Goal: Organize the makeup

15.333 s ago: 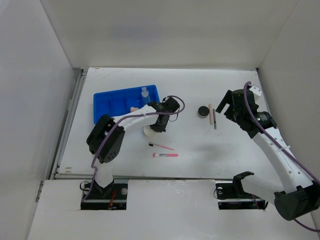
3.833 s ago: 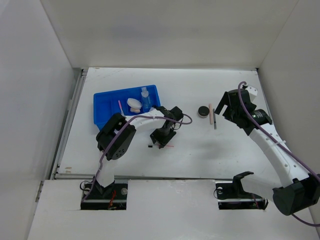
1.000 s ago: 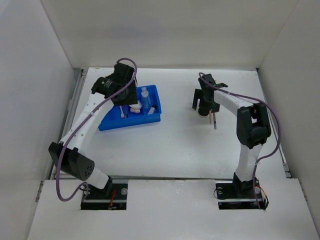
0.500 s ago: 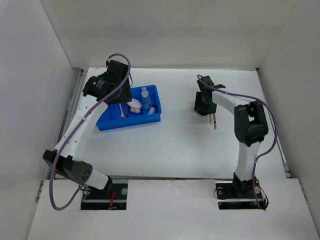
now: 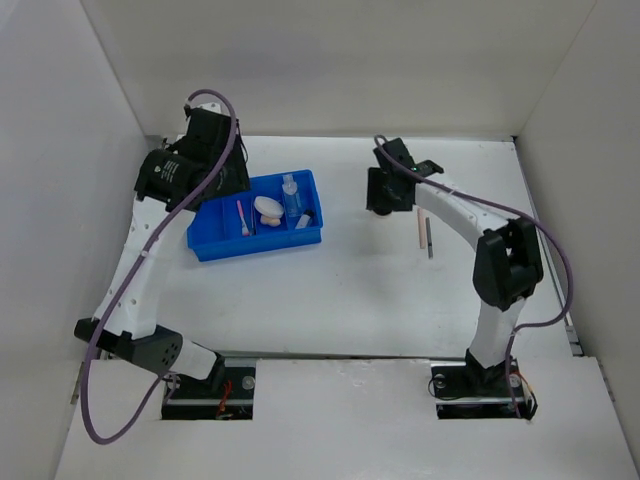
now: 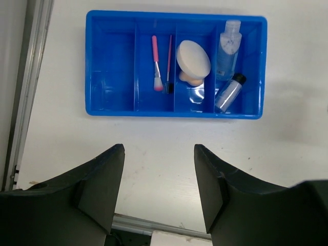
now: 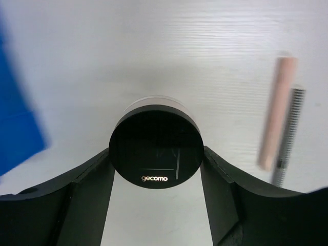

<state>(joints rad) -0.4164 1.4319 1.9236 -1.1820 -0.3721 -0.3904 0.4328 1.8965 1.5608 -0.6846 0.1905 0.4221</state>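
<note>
The tray's empty section (image 5: 209, 226) is to the left of my right gripper in the top view, so I should swing that gripper past the bottles next and let go of the jar there.
Seen from my left wrist, the blue tray (image 6: 110, 66) holds two pink-handled brushes (image 6: 156, 61), a white puff (image 6: 193, 57) lying over a peach sponge (image 6: 190, 79), and two clear bottles (image 6: 228, 48). My left gripper (image 6: 159, 151) hangs open and empty high above the table, near the tray's long side. My right gripper (image 7: 156, 152) is shut on the black round jar (image 7: 156, 146), its fingers (image 7: 89, 179) pressed on both sides. The beige stick (image 7: 277, 120) and dark pencil (image 7: 288, 133) lie on the table to its right. In the top view, the right gripper (image 5: 385, 190) covers the jar.
White walls close in the table on three sides, and a metal rail (image 5: 148, 210) runs along its left edge. The tray (image 5: 212, 225) sits at the back left. The stick (image 5: 420, 228) and pencil (image 5: 430, 238) lie right of centre. A blue tray corner (image 7: 15, 133) shows at the left of the right wrist view.
My right gripper has shut on the black jar and carried it left, away from the stick and pencil. My left arm has drawn back to the far left, off the tray.
</note>
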